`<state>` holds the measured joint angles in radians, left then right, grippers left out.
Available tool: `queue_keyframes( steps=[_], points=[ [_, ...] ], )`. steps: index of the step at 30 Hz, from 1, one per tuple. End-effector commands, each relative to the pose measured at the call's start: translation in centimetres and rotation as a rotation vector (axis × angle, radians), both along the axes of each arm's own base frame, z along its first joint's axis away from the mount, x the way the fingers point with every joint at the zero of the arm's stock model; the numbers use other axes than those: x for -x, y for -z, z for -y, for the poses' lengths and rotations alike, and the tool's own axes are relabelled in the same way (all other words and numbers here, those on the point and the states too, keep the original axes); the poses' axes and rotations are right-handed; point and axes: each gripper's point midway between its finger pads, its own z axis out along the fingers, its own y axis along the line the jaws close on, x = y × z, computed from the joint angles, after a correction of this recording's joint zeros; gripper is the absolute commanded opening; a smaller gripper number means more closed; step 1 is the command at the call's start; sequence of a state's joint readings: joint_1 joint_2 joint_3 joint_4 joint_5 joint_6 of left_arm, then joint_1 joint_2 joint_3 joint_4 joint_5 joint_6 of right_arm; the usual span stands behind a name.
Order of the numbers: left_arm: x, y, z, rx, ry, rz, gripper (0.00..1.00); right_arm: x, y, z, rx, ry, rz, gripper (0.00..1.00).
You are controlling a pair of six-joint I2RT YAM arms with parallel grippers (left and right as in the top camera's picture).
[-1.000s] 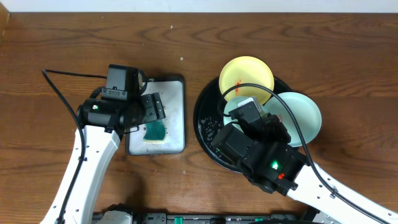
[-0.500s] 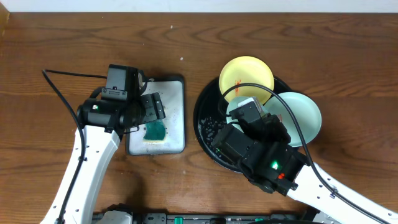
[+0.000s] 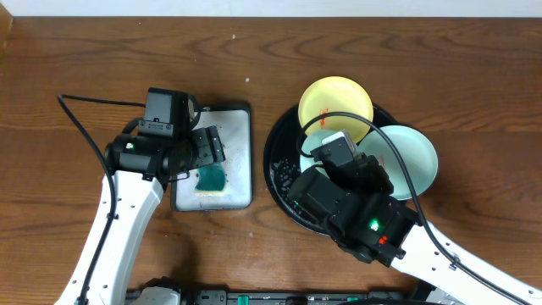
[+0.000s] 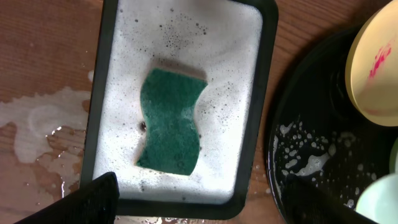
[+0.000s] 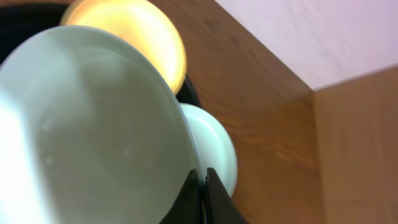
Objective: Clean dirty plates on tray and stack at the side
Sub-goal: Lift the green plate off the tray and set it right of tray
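The right gripper moves over clear wood past the second mint-blue plate next, level with it and to its right in the overhead view, lowers and releases.
My right gripper (image 5: 203,177) is shut on the rim of a pale mint-blue plate (image 5: 87,124), holding it tilted over the black tray (image 3: 279,169). A sliver of that plate shows in the overhead view (image 3: 312,144). The pale yellow plate (image 3: 336,102) with red smears lies at the tray's far edge and also shows in the right wrist view (image 5: 137,31). The second mint-blue plate (image 3: 415,161) lies at the tray's right rim. My left gripper (image 4: 205,205) is open and empty above the teal sponge (image 4: 171,121).
The sponge lies in foam in the small rectangular tray (image 4: 261,93), left of the black tray. Soapy water is spilled on the wood left of the small tray (image 4: 37,124). Foam spots lie in the black tray (image 4: 311,155).
My right wrist has shifted very slightly to the left with the plate. The left arm has not moved.
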<state>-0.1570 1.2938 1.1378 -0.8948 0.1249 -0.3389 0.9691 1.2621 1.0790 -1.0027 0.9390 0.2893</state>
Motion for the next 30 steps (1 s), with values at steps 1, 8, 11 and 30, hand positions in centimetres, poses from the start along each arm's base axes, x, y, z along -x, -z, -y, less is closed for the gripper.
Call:
queue_keyframes(
  steps=[1,8,11,30],
  points=[
    [0.0,-0.2,-0.2,-0.004,-0.002,0.002,0.84,-0.9,-1.1,2.1,-0.171,0.188,0.088,0.01],
    [0.0,-0.2,-0.2,-0.004,-0.002,0.002,0.84,-2.0,1.0,3.7,-0.301,0.232,-0.075,0.01],
    [0.0,-0.2,-0.2,-0.004,-0.002,0.002,0.84,-3.0,0.6,5.8,-0.426,0.302,-0.072,0.01],
    [0.0,-0.2,-0.2,-0.004,-0.002,0.002,0.84,-4.2,5.1,33.6,-1.054,1.063,0.115,0.01]
  ],
)
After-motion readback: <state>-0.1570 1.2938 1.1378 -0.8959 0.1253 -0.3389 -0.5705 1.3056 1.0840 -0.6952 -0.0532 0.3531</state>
